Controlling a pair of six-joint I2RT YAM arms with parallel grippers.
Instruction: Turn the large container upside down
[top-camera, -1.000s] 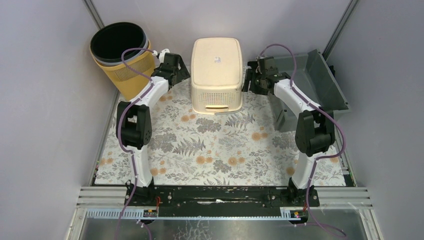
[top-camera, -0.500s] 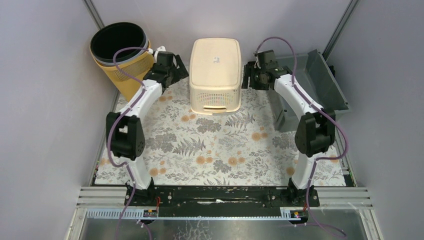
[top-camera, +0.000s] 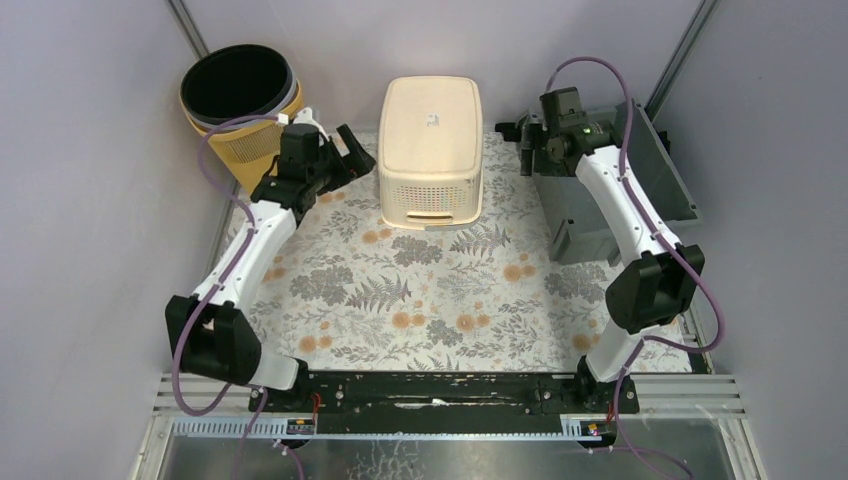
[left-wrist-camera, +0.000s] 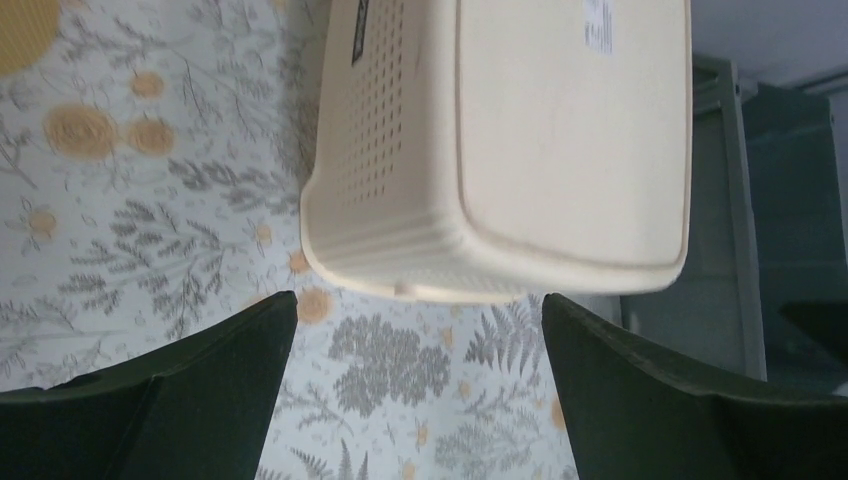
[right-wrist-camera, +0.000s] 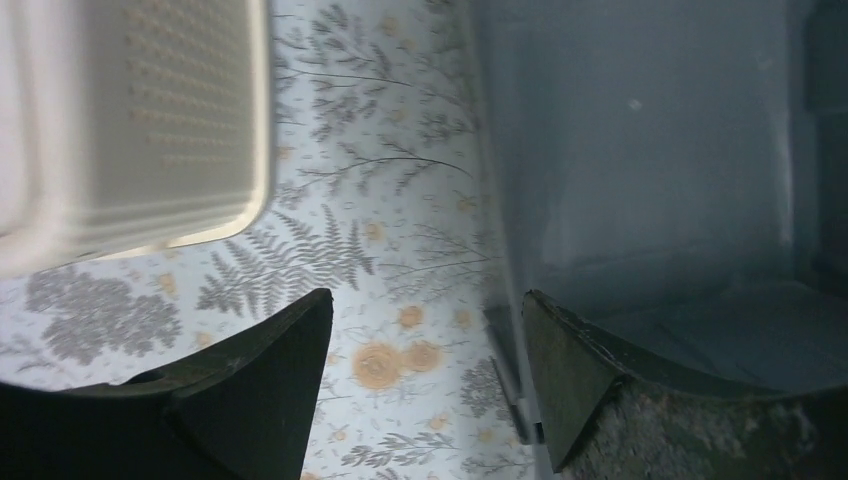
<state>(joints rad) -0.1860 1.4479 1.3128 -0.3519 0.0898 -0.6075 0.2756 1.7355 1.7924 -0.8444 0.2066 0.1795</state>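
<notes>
My right gripper should move back and down onto the grey bin's basket-side rim (top-camera: 544, 204) (right-wrist-camera: 506, 255), because that rim is below its fingers and a little closer to my base.
The large container is a cream plastic basket (top-camera: 432, 140) standing bottom-up on the floral mat at the back middle. It also shows in the left wrist view (left-wrist-camera: 540, 140) and the right wrist view (right-wrist-camera: 130, 120). My left gripper (top-camera: 348, 160) is open and empty, just left of the basket and apart from it; its jaws (left-wrist-camera: 417, 300) frame bare mat. My right gripper (top-camera: 520, 145) is open and empty, between the basket's right side and the grey bin, touching neither; it also shows in its own wrist view (right-wrist-camera: 427, 295).
A yellow round bin (top-camera: 240, 110) with a dark inside stands at the back left, behind my left arm. A grey bin (top-camera: 620, 170) lies tilted at the back right, close to my right gripper (right-wrist-camera: 650, 150). The floral mat (top-camera: 430, 290) covers the table.
Both grippers have drawn back from the basket's sides. The left arm has swung left and nearer; the right arm has lifted toward the grey bin. The basket has not moved.
</notes>
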